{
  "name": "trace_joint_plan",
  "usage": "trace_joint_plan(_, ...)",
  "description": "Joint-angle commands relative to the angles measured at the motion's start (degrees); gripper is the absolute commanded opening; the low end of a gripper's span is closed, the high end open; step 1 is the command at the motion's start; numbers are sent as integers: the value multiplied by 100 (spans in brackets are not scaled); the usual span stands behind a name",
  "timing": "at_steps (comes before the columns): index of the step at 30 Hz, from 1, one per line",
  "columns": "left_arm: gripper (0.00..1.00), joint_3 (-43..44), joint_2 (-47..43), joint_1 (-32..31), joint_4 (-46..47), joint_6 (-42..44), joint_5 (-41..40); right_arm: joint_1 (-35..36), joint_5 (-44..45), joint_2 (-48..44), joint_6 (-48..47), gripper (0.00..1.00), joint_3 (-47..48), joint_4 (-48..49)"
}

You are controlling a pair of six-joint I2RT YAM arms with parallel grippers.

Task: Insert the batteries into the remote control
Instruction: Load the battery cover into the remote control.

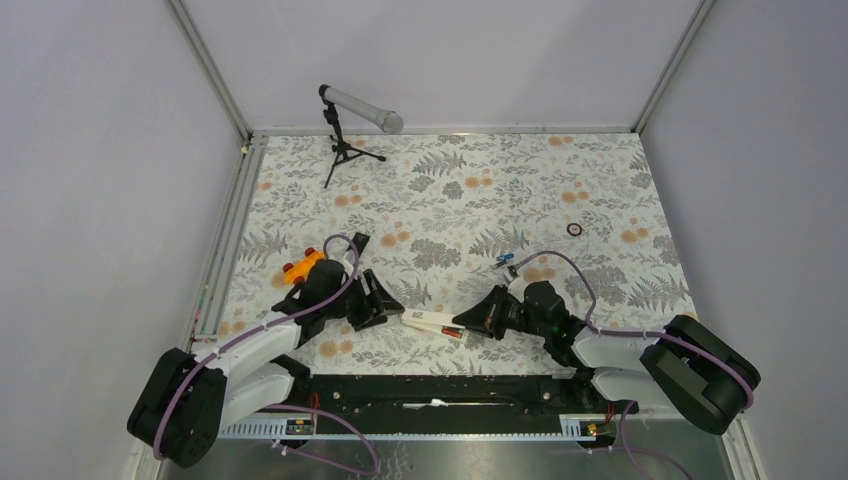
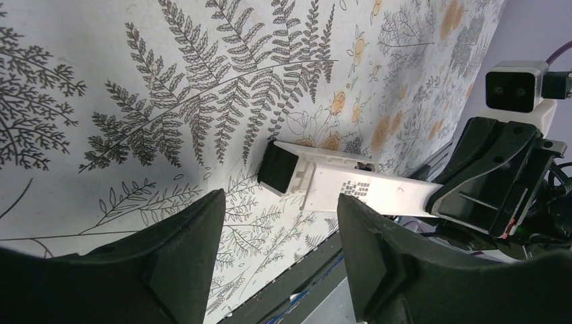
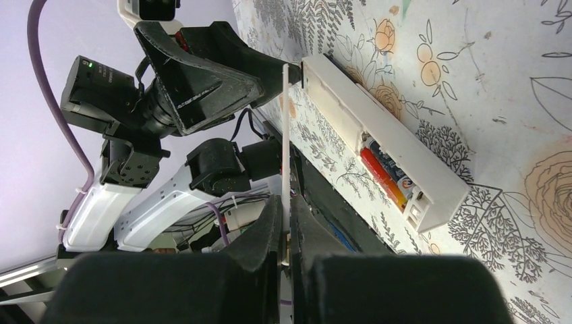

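Next, my right gripper lowers the cover plate (image 3: pixel 287 135) down over the remote's open battery bay (image 3: pixel 389 174) and releases it there, because both batteries already sit inside.
The white remote control (image 1: pixel 428 321) lies on the floral cloth between the two arms, its battery bay uncovered. In the bay sit a red and a blue battery (image 3: pixel 384 172), side by side. Another blue battery (image 1: pixel 505 262) lies loose on the cloth behind the right arm. My right gripper (image 3: pixel 289 202) is shut on a thin white cover plate (image 3: pixel 287 135), held edge-on beside the remote (image 3: pixel 405 158). My left gripper (image 2: pixel 280 202) is open with nothing between its fingers. The remote's black end (image 2: pixel 280 169) is just beyond its fingertips.
An orange toy car (image 1: pixel 300 268) sits behind the left arm. A microphone on a small tripod (image 1: pixel 345 130) stands at the back left. A small dark ring (image 1: pixel 574 228) lies at the right. A black rail (image 1: pixel 440 390) runs along the near edge.
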Motion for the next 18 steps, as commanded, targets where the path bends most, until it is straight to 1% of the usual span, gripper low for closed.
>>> trace_joint_plan(1, 64, -54, 22, -38, 338, -24, -86, 45, 143, 37, -6, 0, -38, 247)
trace_joint_plan(18, 63, -23, 323, -148, 480, 46, -141, 52, 389, 83, -247, 0, 26, -963)
